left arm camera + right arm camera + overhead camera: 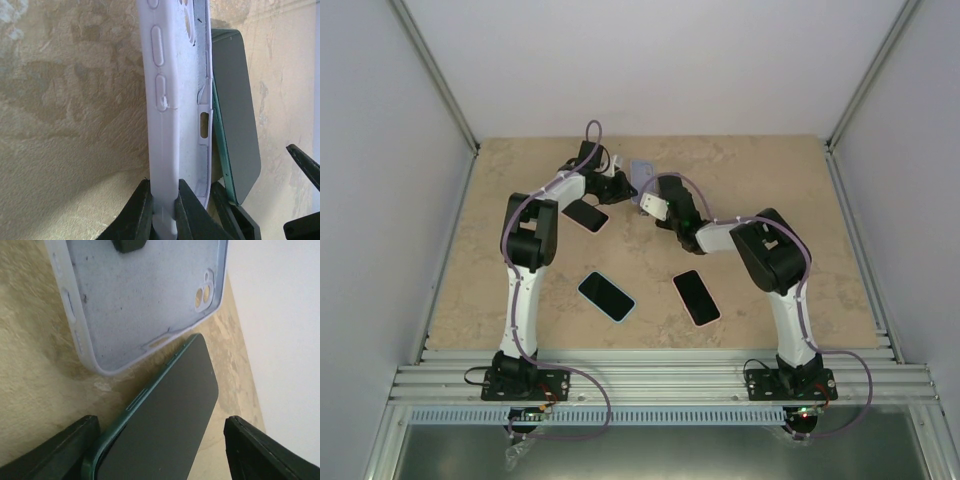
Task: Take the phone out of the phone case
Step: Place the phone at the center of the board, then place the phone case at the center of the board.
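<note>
My left gripper lowers to the tabletop below next and releases the lilac case, since it is empty and the dark green phone lies beside it.
The lilac phone case lies nearly flat, open side up, empty, its inside and camera cutout showing in the right wrist view. My left gripper is shut on its side wall. The dark green phone lies out of the case, right beside it. My right gripper is open around the phone's lower end, with a clear gap on the right side. From above, the case sits at the back centre between the left gripper and the right gripper.
Three more phones lie on the stone-patterned table: a dark one under the left arm, one in a light blue case, and one in a pink case. White walls enclose the table.
</note>
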